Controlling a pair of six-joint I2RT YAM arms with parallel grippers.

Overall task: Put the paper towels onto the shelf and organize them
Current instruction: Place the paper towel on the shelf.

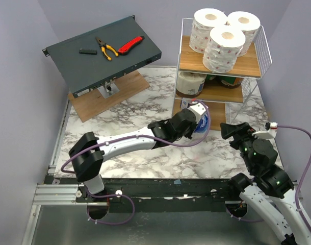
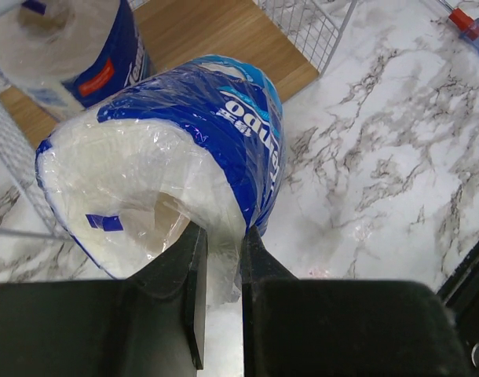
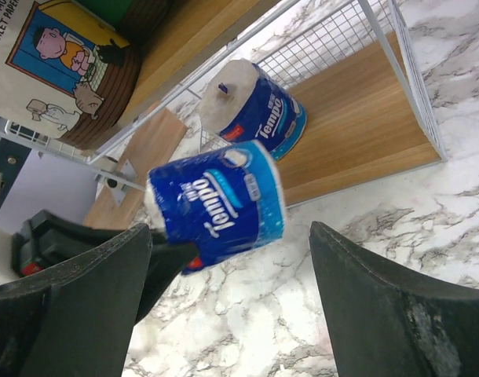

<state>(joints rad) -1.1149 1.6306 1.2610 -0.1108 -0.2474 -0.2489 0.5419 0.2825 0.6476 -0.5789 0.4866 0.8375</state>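
The pack in my left gripper will go outward next, onto the bare bottom board beside the second pack. That free wood lies outward, so my left gripper will release the pack there.
My left gripper is shut on the wrap at one end of a blue-and-white paper towel pack, holding it just above the marble in front of the shelf's bottom tier. A second blue pack lies on that bottom board. Three white rolls stand on the top tier. A cream roll and a green-wrapped one sit on the middle tier. My right gripper hangs open to the right of the held pack, with nothing between its fingers.
A slanted dark grey box at the back left carries pliers, a red knife and a small black piece. A flat wooden board lies under it. Purple walls close in on both sides.
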